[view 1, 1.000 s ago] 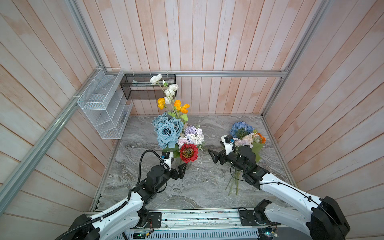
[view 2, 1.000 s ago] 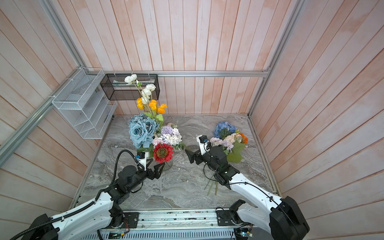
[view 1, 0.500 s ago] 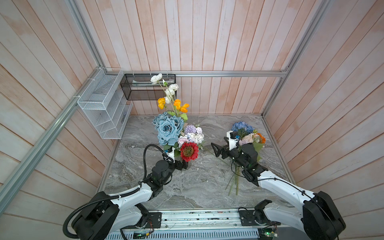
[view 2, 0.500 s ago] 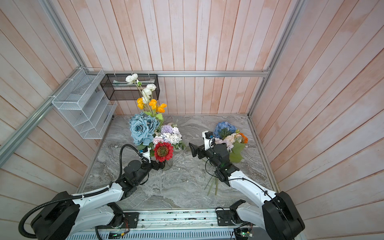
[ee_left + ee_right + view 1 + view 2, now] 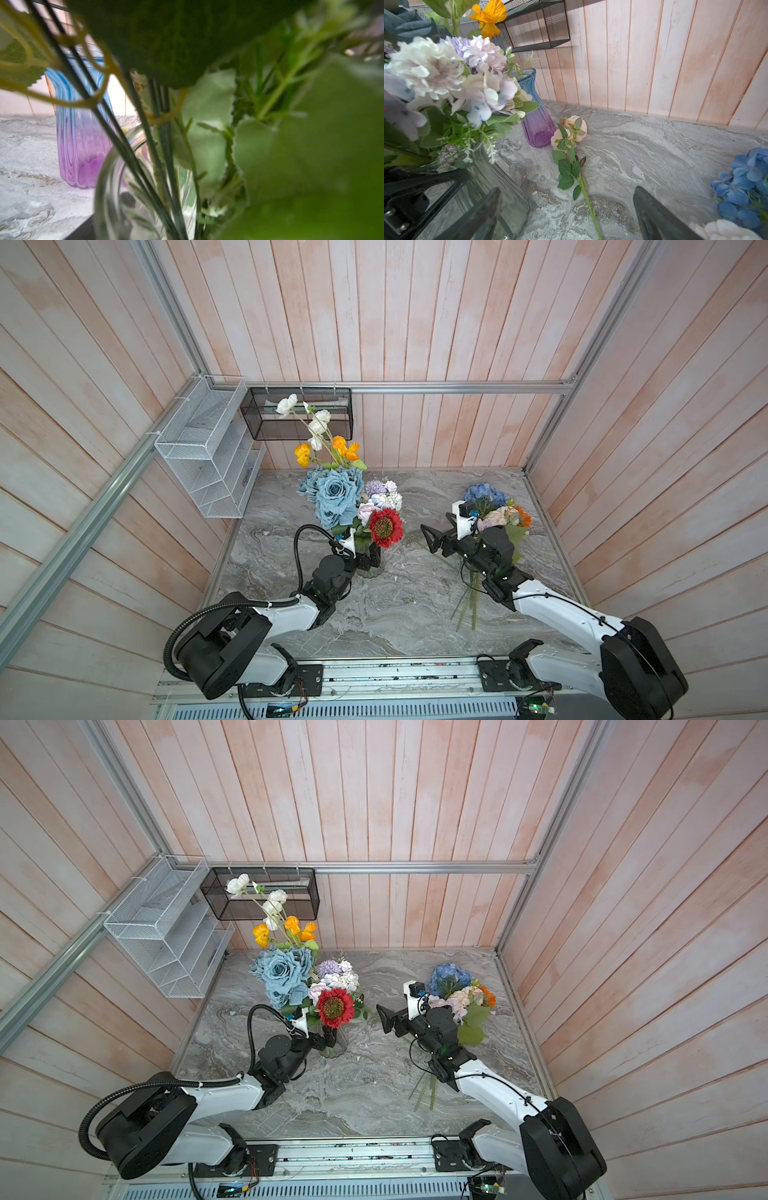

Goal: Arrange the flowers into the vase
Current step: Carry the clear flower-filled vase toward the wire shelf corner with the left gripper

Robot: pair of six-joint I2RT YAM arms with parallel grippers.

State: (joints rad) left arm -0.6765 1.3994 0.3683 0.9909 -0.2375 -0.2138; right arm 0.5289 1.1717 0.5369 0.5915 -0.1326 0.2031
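Note:
The clear vase's neck [image 5: 148, 192] under the leaves comes next for my left gripper, which turns more outward and closes on it, since that vase already stands between its open fingers.
A clear glass vase [image 5: 371, 568] [image 5: 500, 187] holds flowers: dusty-blue roses [image 5: 332, 493], orange and white poppies [image 5: 328, 443], a lilac-white spray [image 5: 446, 68] and a red sunflower [image 5: 385, 526]. My left gripper [image 5: 368, 558] is open, its jaws on either side of this vase's neck under the leaves; the left wrist view shows the glass rim [image 5: 116, 166] and stems. My right gripper [image 5: 432, 537] [image 5: 569, 218] is open and empty, low over the table. A peach rose stem [image 5: 571, 141] lies on the table, its lower end between these fingers. A loose bunch with blue hydrangea [image 5: 482, 493] lies under the right arm.
A blue-to-purple ribbed vase [image 5: 536, 124] [image 5: 81, 145] stands empty behind the clear one. A black mesh shelf [image 5: 299, 414] and a white wire rack [image 5: 208, 456] hang on the back and left walls. Wooden walls close in the grey marble table [image 5: 407, 605].
My left arm has reached forward and lower, bringing its gripper up to the clear vase. My right gripper has drifted slightly toward the back wall. Both stay open.

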